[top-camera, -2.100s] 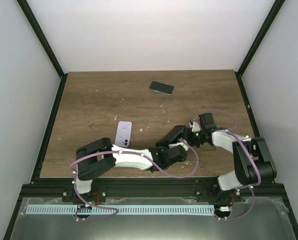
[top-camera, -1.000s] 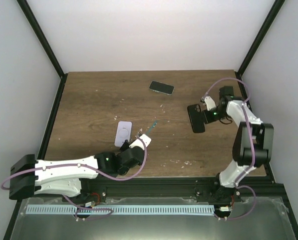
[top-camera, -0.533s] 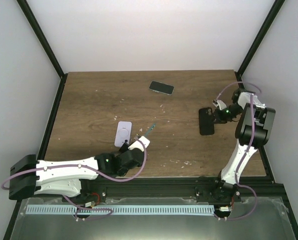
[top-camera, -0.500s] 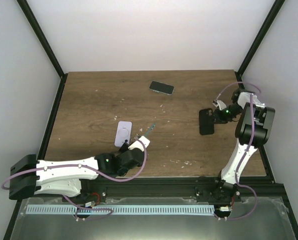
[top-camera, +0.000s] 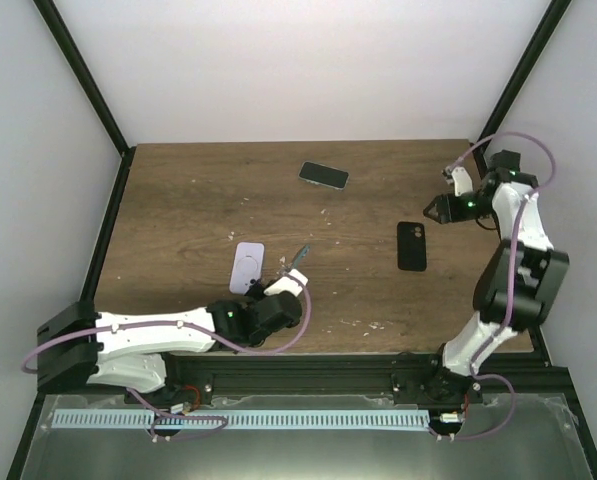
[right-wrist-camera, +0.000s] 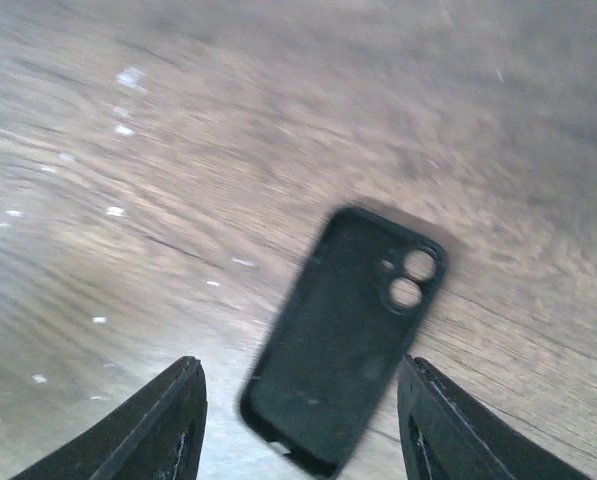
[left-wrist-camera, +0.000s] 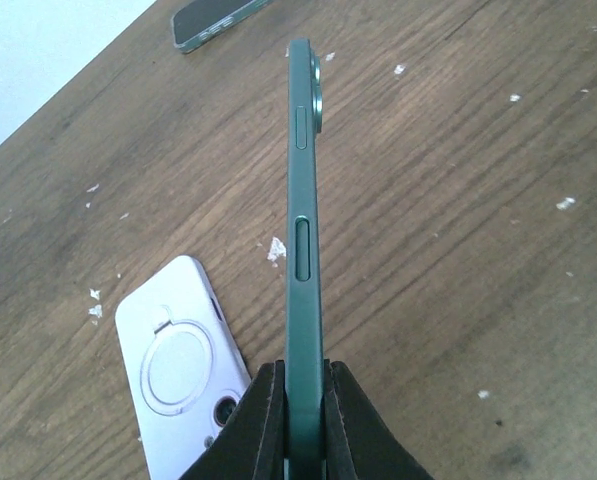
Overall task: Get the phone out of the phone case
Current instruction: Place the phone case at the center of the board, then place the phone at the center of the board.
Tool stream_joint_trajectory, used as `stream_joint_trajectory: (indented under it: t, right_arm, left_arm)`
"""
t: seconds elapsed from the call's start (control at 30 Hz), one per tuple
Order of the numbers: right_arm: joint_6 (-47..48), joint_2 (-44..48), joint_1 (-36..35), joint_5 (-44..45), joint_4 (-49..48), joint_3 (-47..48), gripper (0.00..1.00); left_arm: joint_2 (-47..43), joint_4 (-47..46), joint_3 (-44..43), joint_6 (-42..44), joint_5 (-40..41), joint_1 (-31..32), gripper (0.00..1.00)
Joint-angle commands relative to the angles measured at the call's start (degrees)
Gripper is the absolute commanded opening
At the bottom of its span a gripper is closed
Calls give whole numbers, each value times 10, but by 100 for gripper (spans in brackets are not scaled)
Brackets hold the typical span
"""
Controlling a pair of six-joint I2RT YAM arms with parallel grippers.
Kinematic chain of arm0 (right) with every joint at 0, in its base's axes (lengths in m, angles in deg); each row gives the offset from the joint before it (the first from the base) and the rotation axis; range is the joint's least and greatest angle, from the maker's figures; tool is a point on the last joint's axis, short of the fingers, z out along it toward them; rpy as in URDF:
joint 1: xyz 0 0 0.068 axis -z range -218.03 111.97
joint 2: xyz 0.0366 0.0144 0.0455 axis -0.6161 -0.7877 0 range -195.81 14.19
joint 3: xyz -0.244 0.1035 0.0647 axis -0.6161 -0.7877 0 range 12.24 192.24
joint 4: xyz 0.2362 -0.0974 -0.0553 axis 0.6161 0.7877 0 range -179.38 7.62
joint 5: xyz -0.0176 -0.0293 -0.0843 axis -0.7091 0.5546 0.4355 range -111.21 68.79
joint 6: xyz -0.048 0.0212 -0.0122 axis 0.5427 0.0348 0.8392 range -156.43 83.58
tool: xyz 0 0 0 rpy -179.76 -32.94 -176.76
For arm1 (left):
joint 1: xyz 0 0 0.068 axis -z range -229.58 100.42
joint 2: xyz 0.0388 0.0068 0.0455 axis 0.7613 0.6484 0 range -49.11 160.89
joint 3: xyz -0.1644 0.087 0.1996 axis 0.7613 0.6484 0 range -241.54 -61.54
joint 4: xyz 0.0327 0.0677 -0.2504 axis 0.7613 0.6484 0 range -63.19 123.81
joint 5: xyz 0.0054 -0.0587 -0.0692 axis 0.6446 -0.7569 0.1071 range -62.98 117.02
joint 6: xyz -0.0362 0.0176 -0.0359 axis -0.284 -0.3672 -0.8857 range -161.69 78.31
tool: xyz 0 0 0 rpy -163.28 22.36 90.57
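My left gripper needs to go down to the right in the top view onto empty table (top-camera: pixel 326 267) (left-wrist-camera: pixel 410 235) next and tilt the dark green phone flatter, because the phone stands on edge.
My left gripper (left-wrist-camera: pixel 303 375) is shut on the lower end of a dark green phone (left-wrist-camera: pixel 303 200), which stands on edge and points away from me. In the top view this phone (top-camera: pixel 297 258) sticks out of the left gripper (top-camera: pixel 285 283) near the table's front middle. The empty black phone case (top-camera: pixel 411 246) lies flat on the right side of the table, inside up, camera holes showing. My right gripper (top-camera: pixel 434 209) hangs open just beyond it, up by the right edge. Seen from the right wrist, the case (right-wrist-camera: pixel 343 340) lies below and between the spread fingers (right-wrist-camera: pixel 178 420), untouched.
A lilac phone with a ring on its back (top-camera: pixel 248 267) lies face down just left of the green phone; the left wrist view shows this lilac phone (left-wrist-camera: pixel 178 370) too. Another dark phone (top-camera: pixel 323 175) lies at the back middle. White specks dot the wooden table (top-camera: pixel 198 200).
The right gripper has opened, let go of the black case, and pulled back toward the far right edge. The case now lies on the table. The left arm shifted slightly right, still holding the phone.
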Motion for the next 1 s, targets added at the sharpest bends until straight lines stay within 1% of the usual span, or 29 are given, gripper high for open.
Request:
stream_joint_trajectory:
  t: [0.0, 0.13, 0.23, 0.37, 0.4, 0.43, 0.5, 0.6, 0.67, 0.83, 0.97]
  right_arm:
    - [-11, 143, -12, -122, -40, -77, 54]
    - [-27, 262, -15, -181, -109, -201, 57]
    - [-55, 349, -18, -222, -203, -290, 59]
    - [-68, 416, -18, -331, -289, -373, 62]
    - [-74, 425, -18, -364, -303, -386, 65]
    - [-72, 430, -18, -384, -303, -386, 66]
    - [-66, 435, -19, -394, -290, -375, 67]
    - [-79, 441, -18, -376, -303, -384, 68]
    - [-74, 442, -18, -361, -292, -384, 68]
    - [-79, 445, -18, -348, -296, -390, 68]
    - [-85, 439, -18, -350, -302, -389, 68]
  left_arm:
    - [47, -13, -59, 27, 29, -26, 0]
    - [98, 19, -97, 34, 69, -35, 0]
    - [143, 32, -124, 43, 95, -52, 0]
    - [218, 81, -180, 30, 147, -73, 0]
    - [234, 84, -190, 30, 163, -76, 0]
    - [249, 87, -200, 30, 173, -78, 0]
    - [275, 85, -214, 28, 181, -84, 0]
    - [304, 56, -221, 33, 176, -97, 0]
    - [327, 45, -232, 32, 171, -104, 0]
    - [396, 73, -283, 11, 173, -120, 0]
    - [438, 63, -308, 25, 158, -127, 0]
